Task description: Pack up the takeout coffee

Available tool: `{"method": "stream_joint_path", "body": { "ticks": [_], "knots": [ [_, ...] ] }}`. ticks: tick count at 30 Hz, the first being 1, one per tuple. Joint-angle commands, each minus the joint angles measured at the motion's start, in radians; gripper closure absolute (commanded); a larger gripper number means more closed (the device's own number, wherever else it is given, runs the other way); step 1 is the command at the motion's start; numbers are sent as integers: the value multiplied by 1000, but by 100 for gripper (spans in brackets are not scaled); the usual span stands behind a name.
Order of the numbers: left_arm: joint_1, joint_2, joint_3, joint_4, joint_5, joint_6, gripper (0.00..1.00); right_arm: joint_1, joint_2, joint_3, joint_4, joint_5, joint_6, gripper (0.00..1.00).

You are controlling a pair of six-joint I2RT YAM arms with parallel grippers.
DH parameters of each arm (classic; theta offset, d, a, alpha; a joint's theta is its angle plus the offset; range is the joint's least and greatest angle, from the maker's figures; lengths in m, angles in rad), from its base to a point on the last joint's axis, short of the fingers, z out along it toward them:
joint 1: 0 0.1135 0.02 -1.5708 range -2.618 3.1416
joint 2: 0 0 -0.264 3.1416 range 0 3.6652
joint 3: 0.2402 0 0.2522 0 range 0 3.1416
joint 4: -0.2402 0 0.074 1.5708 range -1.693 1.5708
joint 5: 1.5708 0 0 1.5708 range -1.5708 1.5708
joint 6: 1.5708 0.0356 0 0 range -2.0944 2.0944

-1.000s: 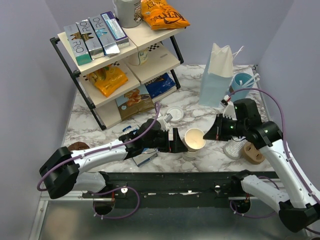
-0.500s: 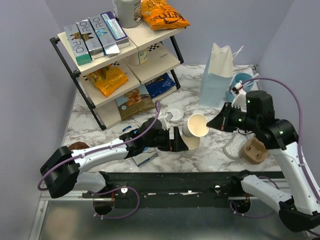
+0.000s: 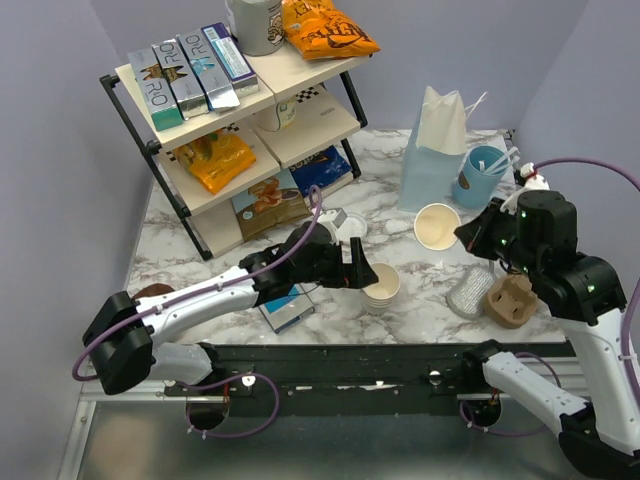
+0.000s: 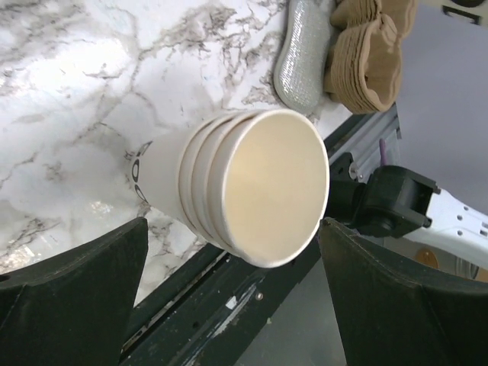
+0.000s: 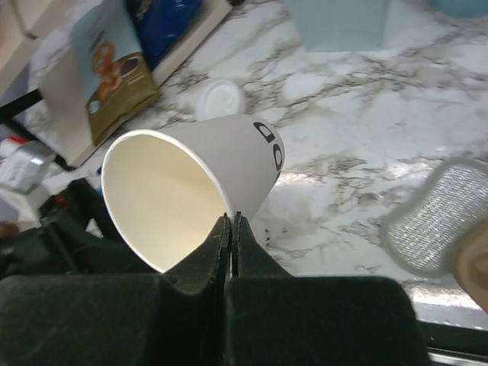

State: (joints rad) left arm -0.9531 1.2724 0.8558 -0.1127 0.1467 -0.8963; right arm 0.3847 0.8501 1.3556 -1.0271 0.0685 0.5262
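Note:
The stack's opening has room for a finger, so I will lower my left gripper over the edge of the stack's rim nearest it, straddle the stack's side and close.
No lidded takeout coffee shows in any view. My right gripper [image 3: 468, 232] [image 5: 231, 218] is shut on the rim of a single lidless cream paper cup [image 3: 437, 225] [image 5: 191, 171], held tilted in the air with its mouth facing the camera. A stack of lidless cream cups [image 3: 381, 286] [image 4: 252, 191] stands on the marble table [image 3: 420, 300]. My left gripper [image 3: 360, 277] [image 4: 232, 229] is open, both fingers at the left side of the stack and apart from it. A loose flat white lid [image 3: 349, 226] [image 5: 221, 97] lies behind the stack.
A light blue paper bag [image 3: 432, 150] stands at the back right, beside a blue cup [image 3: 483, 172] of stirrers. A silver pouch [image 3: 468, 292] and brown cup sleeves [image 3: 510, 300] lie at the right front. A snack shelf [image 3: 240, 120] fills the back left. A blue box [image 3: 285, 308] lies under my left arm.
My right gripper has pulled the top cup off the stack and carried it up, back and to the right. My left gripper stayed open beside the stack.

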Motion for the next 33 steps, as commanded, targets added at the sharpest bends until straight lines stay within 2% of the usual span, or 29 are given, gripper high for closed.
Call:
{"method": "stream_joint_path", "body": {
  "ticks": [1, 4, 9, 15, 16, 19, 23, 28, 29, 31, 32, 33],
  "knots": [
    [-6, 27, 60, -110, -93, 28, 1, -27, -34, -122, -42, 197, 32, 99],
    [-6, 62, 92, -136, -85, 45, 1, -79, -30, -225, -16, 147, 28, 99],
    [-7, 145, 150, -199, -65, 63, 11, -170, -6, -360, 62, 47, 14, 99],
    [-12, 179, 183, -240, -78, 82, 29, -214, 33, -481, 128, -104, 9, 99],
    [-13, 182, 196, -254, -103, 85, 36, -219, 56, -492, 136, -139, 3, 99],
    [-21, 202, 222, -297, -125, 94, 44, -233, 90, -527, 173, -212, -12, 99],
    [-30, 229, 245, -314, -127, 100, 48, -245, 142, -546, 211, -230, -18, 99],
    [-45, 260, 287, -346, -168, 115, 55, -253, 133, -561, 217, -211, -23, 99],
    [-47, 266, 295, -355, -168, 120, 58, -254, 129, -564, 217, -207, -25, 98],
    [-49, 288, 308, -369, -174, 128, 64, -256, 121, -558, 214, -207, -29, 87],
    [-49, 295, 325, -392, -182, 134, 67, -254, 124, -553, 203, -203, -31, 79],
    [-49, 315, 337, -406, -188, 140, 70, -254, 122, -543, 197, -202, -34, 64]
  ]
}}
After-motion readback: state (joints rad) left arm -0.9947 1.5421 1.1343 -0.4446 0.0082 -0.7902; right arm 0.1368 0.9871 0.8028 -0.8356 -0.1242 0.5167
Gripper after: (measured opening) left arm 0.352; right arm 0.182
